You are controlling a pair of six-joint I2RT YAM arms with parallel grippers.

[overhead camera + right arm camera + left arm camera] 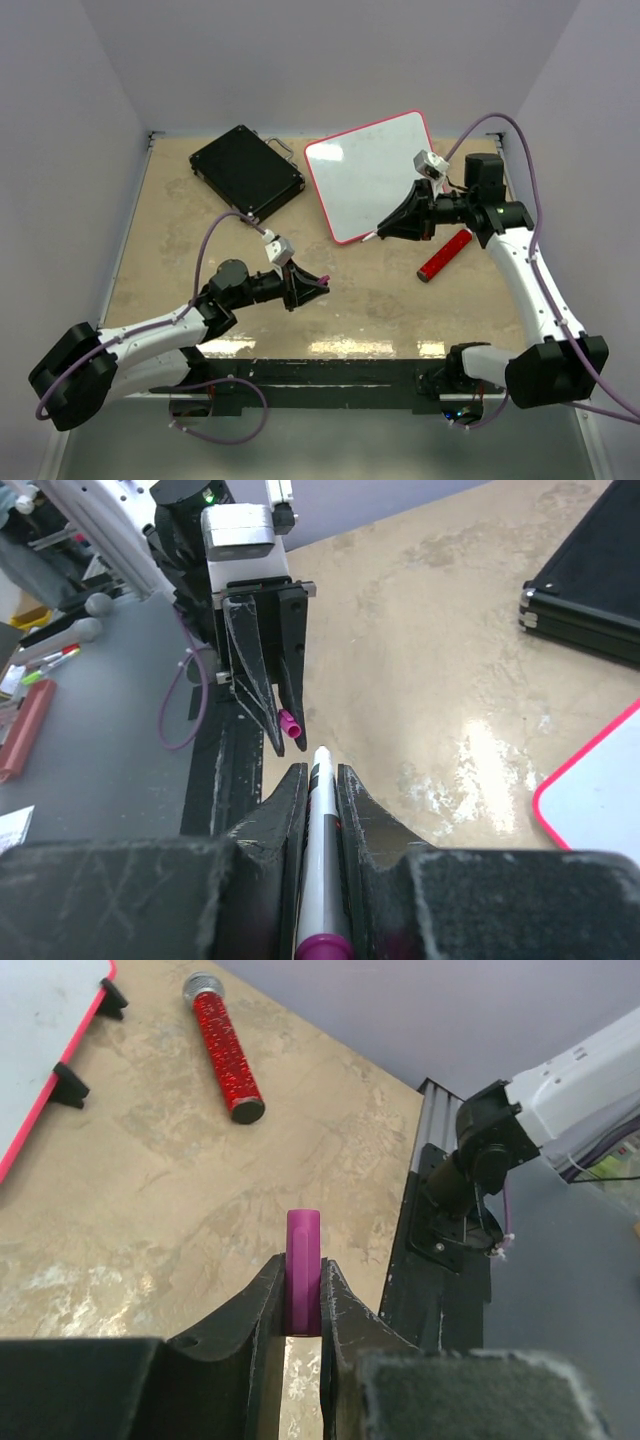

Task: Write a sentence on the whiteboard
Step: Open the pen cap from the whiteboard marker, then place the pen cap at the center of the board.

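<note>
The robot's left gripper will next tip its fingers downward and lower them to the bare tabletop below, clear of the whiteboard (375, 170), to release the purple marker cap.
The whiteboard (375, 170) lies tilted at the back of the table, white face with a red-pink rim, and its corner also shows as whiteboard (600, 790) and whiteboard (40, 1020). The sentence is not in view; the face looks bare. My right gripper (385, 232) hovers by the board's near edge, shut on a white marker (322, 860) with a purple end, its uncapped tip sticking out in front. My left gripper (318, 287) is nearer the table's middle, shut on the purple marker cap (303, 1270). The cap (291, 723) faces the marker tip, a short gap apart.
A black hard case (246, 170) sits at the back left beside the board. A red glittery cylinder (444, 256) with a silver end lies on the table under the right arm, also seen as cylinder (225, 1055). The black mounting rail (330, 380) runs along the near edge.
</note>
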